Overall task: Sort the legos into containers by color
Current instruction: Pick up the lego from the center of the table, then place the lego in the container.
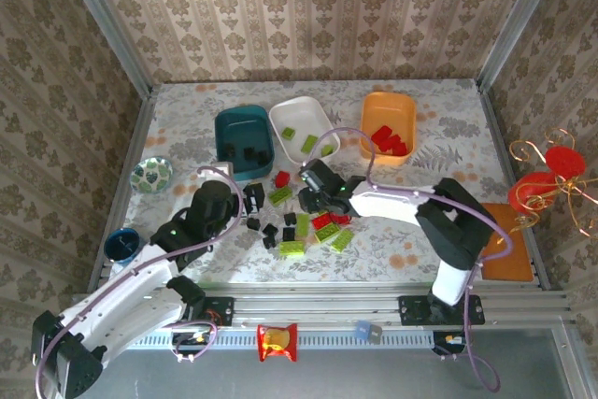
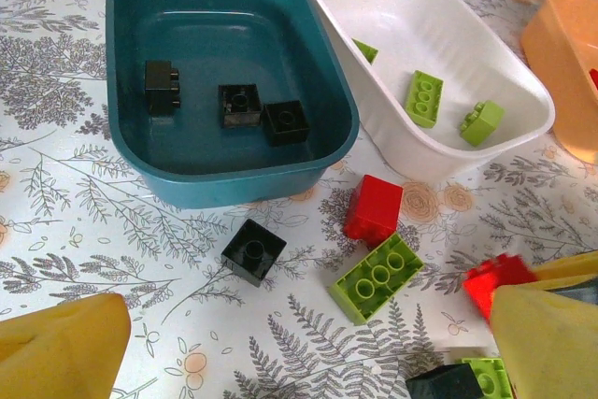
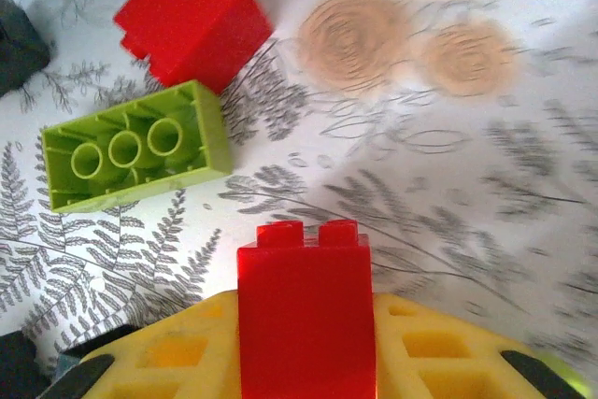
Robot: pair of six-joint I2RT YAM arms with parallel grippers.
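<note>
My right gripper lifts the red brick next, then carries it outward over the orange tub [image 1: 388, 123] to release it, since red ones lie in there.
The dark teal tub [image 1: 241, 142] [image 2: 140, 161] holds three black bricks [image 2: 238, 105]. Lime bricks [image 2: 425, 98] lie in the white tub [image 1: 304, 126] [image 2: 420, 151], and the orange tub [image 1: 388, 123] [image 2: 565, 63] holds red ones [image 1: 390, 140]. My right gripper [image 1: 308, 197] [image 3: 304, 352] is shut on a red brick [image 3: 304, 310] [image 2: 495, 282], low over the table. Just ahead of it lie an upturned lime brick [image 3: 131, 156] [image 2: 376, 277] and a loose red brick [image 3: 192, 16] [image 2: 373, 209]. My left gripper [image 1: 235, 203] [image 2: 308, 362] hangs open near a black brick [image 2: 253, 250].
More loose lime, red and black bricks [image 1: 313, 231] are scattered mid-table in front of the tubs. A small patterned dish [image 1: 151, 173] and a blue cup [image 1: 121, 244] sit at the left edge. An orange pad [image 1: 509, 242] and a red ornament [image 1: 547, 184] lie at the right.
</note>
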